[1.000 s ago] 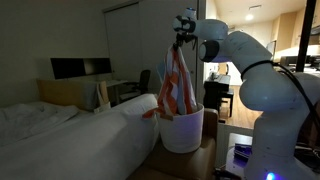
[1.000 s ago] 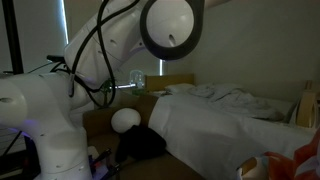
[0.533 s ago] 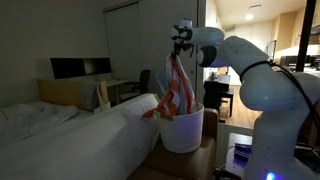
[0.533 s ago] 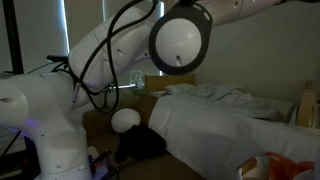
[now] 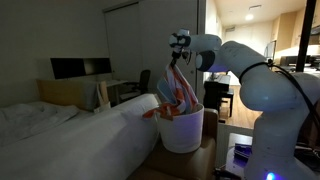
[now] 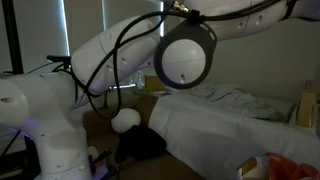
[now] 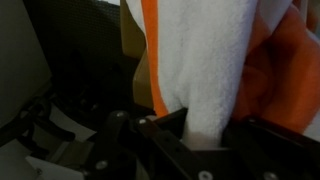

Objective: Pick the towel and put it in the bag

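My gripper moves down toward the bag's opening point(image 5: 182, 110) below it next and releases, since much of the towel still hangs above the bag's rim.
The orange, white and light blue striped towel point(image 5: 176, 92) hangs from my gripper point(image 5: 178, 58) straight above the white round bag point(image 5: 182, 129). Its lower part is bunched inside the bag's mouth and one fold drapes over the rim on the bed side. In the wrist view the towel point(image 7: 215, 60) fills the picture and its white band is pinched between my jaws point(image 7: 205, 135). In an exterior view only a small orange and white bit of the towel point(image 6: 262, 166) shows at the bottom edge; the rest is outside the picture.
A bed with white bedding point(image 5: 70, 135) stands right beside the bag. The robot's base and a lit box point(image 5: 245, 152) are on the other side. A desk with monitors point(image 5: 80, 69) and a chair stand at the back. The room is dim.
My gripper has moved down toward the bag with the towel in it. More of the towel is now bunched inside the bag's mouth.
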### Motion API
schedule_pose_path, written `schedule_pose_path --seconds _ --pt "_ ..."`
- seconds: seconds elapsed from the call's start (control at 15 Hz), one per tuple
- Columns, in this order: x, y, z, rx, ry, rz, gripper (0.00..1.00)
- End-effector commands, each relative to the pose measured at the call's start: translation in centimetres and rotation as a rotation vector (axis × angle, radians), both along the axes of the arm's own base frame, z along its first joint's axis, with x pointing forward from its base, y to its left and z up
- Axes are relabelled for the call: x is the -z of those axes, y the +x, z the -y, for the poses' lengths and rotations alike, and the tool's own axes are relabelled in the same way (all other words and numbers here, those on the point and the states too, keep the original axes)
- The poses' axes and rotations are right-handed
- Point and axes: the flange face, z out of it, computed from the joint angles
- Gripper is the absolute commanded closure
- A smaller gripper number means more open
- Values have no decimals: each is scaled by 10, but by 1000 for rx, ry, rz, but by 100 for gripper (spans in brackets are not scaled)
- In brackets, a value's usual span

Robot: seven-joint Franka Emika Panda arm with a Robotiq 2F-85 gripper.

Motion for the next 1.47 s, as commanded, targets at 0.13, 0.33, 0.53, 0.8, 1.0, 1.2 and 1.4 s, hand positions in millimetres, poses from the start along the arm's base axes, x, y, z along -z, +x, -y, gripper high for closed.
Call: schedule_pose_path --seconds 0.13,0.33,0.53,0.8,1.0,1.2,1.4 --pt "6 -7 -3 -134 43 -43 95" --pt "22 -12 0 -166 65 -96 95" --pt "51 -21 6 -204 127 -158 95" --pt "102 -29 7 -257 240 -239 95" --pt "148 -27 1 -295 309 -304 95" --pt "193 -19 -1 -295 328 -330 95" --pt "231 -12 -4 -297 336 -344 95"
